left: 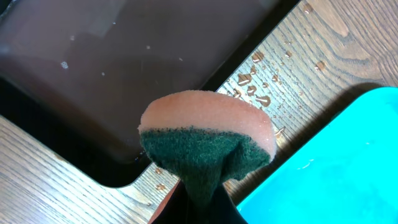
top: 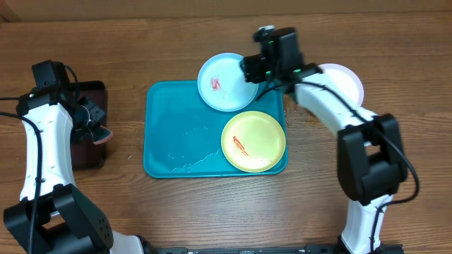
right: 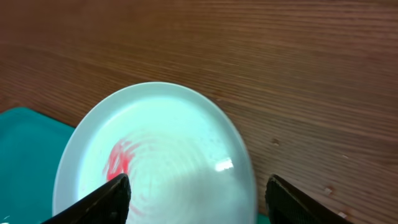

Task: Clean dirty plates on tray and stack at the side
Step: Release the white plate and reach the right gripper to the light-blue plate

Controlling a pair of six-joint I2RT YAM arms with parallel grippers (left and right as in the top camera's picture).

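The pale blue plate's rim nearest the white plate is below my open fingers, so my right gripper should lower around that rim and close.
The turquoise tray (top: 176, 134) lies mid-table and shows in the left wrist view (left: 336, 168). A pale blue plate (top: 224, 81) with a red smear rests on its far edge. A yellow-green plate (top: 253, 141) with a red smear lies on the tray's right side. A white plate (top: 347, 79) sits on the table to the right, partly hidden by the right arm. My right gripper (top: 256, 67) is open, its fingers (right: 199, 199) spread over the pale blue plate (right: 161, 155). My left gripper (top: 94, 128) is shut (left: 199, 202) on a pink-and-green sponge (left: 205, 137).
A smaller dark maroon-black tray (top: 88, 127) lies at the left under the sponge, also in the left wrist view (left: 93, 62). Water drops (left: 255, 78) dot the wood between the two trays. Wet streaks (top: 191, 162) lie on the turquoise tray's near side.
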